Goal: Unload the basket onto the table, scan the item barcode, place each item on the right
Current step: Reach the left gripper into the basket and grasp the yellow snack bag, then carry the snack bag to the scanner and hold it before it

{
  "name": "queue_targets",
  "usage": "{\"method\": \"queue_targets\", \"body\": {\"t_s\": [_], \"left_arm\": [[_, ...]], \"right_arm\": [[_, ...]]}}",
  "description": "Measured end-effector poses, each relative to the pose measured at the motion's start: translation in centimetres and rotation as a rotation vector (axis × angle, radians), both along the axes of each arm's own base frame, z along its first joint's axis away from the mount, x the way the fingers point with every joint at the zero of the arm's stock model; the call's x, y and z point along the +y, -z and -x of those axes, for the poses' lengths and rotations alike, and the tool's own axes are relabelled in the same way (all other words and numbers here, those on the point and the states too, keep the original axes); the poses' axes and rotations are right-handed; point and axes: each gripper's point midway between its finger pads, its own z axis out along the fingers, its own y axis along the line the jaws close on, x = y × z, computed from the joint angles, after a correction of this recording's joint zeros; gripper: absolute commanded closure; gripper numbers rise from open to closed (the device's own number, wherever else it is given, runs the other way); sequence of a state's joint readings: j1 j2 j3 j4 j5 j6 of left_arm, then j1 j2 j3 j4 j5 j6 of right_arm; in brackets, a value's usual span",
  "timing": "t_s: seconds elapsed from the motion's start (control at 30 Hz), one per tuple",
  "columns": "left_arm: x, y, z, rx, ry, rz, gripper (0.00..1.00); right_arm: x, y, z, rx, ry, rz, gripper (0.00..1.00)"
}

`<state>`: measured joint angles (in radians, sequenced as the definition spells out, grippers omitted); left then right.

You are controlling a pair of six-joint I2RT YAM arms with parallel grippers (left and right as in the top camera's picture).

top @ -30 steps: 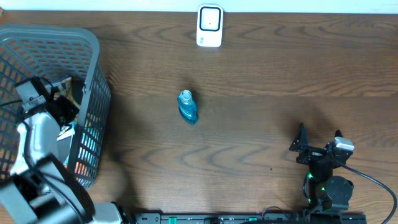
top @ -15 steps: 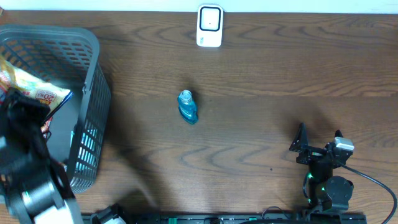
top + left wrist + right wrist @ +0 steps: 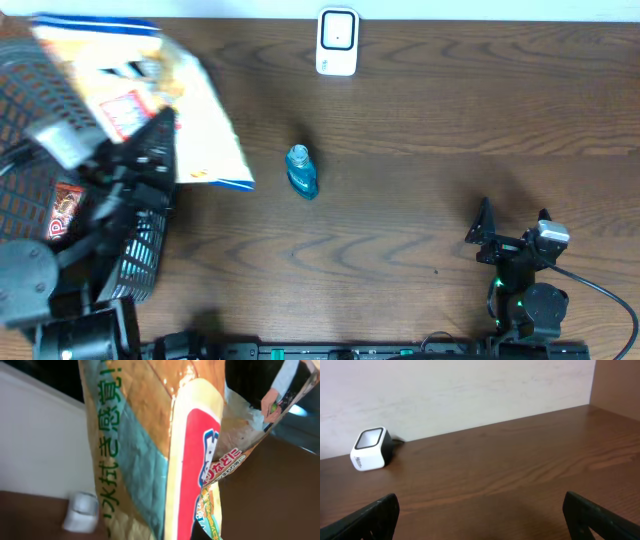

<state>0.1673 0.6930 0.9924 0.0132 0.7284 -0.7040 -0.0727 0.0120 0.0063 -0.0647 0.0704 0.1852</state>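
I need to move my left gripper across to the clear wood past the blue bottle, below it and to its right in the overhead view. Then I should lower the bag [image 3: 185, 105] and let go of it.
A large orange and yellow bag of floor wipes with a red label hangs in the air over the basket's right rim, held by my left gripper [image 3: 152, 150], which is shut on its lower edge. In the left wrist view the bag [image 3: 150, 445] fills the middle and hides the fingers. The white barcode scanner [image 3: 337, 42] stands at the table's far edge, and the scanner [image 3: 81, 511] shows small beside the bag. My right gripper [image 3: 513, 222] rests open at the near right, its fingertips [image 3: 377, 515] wide apart over bare wood, facing the scanner [image 3: 369, 449].
A grey mesh basket [image 3: 140, 255] sits at the left with a red packet [image 3: 62, 208] inside. A small blue bottle [image 3: 302, 171] stands on the wood near the table's middle, just right of the bag's lower corner.
My left arm has risen out of the basket with the bag of floor wipes, carrying it up and to the right. The right arm has not moved.
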Motion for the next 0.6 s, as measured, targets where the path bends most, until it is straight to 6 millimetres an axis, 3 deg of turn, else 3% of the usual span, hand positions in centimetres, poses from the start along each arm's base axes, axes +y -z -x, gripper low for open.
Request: {"method": "queue_targets", "body": {"t_s": [0.2,0.33,0.47,0.6], "left_arm": [[-6.7,2.5,-1.7,0.094,0.227,-0.005,0.93],[-11.7,6.1,-3.6,0.199,0.317,-0.045,0.93],[-17.7,11.9,-5.2,0.332,0.366,-0.14,0.92],[-22.1,17.8,-5.8,0.442,0.359,-0.249,0.92]], "right_arm": [[0.0,0.0,0.0,0.0,0.0,0.0,0.01],[0.0,0.0,0.0,0.0,0.0,0.0,0.01],[0.0,0.0,0.0,0.0,0.0,0.0,0.01],[0.0,0.0,0.0,0.0,0.0,0.0,0.01]]}}
